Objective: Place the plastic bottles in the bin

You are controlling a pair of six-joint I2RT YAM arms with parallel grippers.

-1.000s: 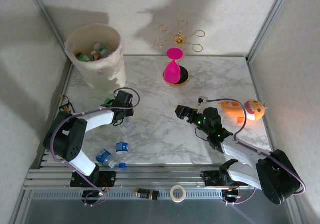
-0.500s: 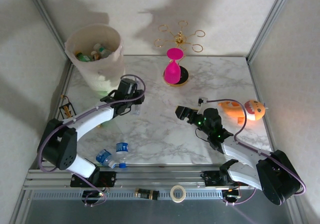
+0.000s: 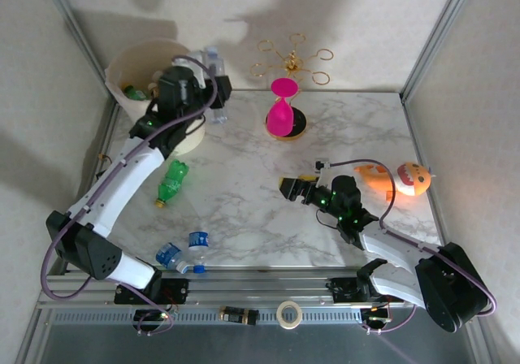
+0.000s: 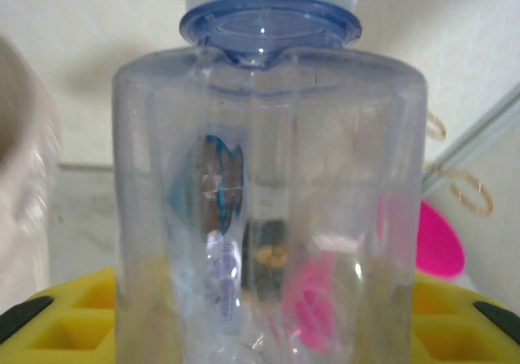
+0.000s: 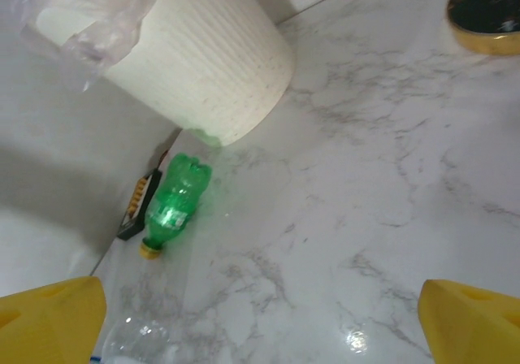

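Note:
The bin's opening (image 3: 140, 67) (image 4: 7, 106) lies just beside my gripper, so my left gripper swings away from the pink object and over that opening next, to release the bottle.
My left gripper (image 3: 210, 94) is shut on a clear plastic bottle (image 3: 214, 62) and holds it in the air just right of the bin's rim (image 3: 130, 57). In the left wrist view that blue-capped bottle (image 4: 268, 193) stands upright between my yellow fingers (image 4: 49, 323), with the bin (image 4: 20, 177) blurred at the left. The cream bin (image 5: 207, 59) holds several bottles (image 3: 134, 93). A green bottle (image 3: 171, 180) lies on the marble in front of the bin, also in the right wrist view (image 5: 175, 200). Two clear blue-labelled bottles (image 3: 197, 249) (image 3: 168, 256) lie at the near edge. My right gripper (image 3: 286, 187) hovers open mid-table with nothing in it.
A pink hourglass-shaped object (image 3: 281, 112) on a black base stands at the back centre, a gold wire rack (image 3: 292, 59) behind it. An orange plush toy (image 3: 402, 177) lies at the right. A small black and yellow item (image 5: 140, 205) lies against the left wall.
My left arm has swung from the table's left-middle up and back to the bin's right side, carrying the clear bottle. The green bottle beneath it is now uncovered. The right arm barely moved.

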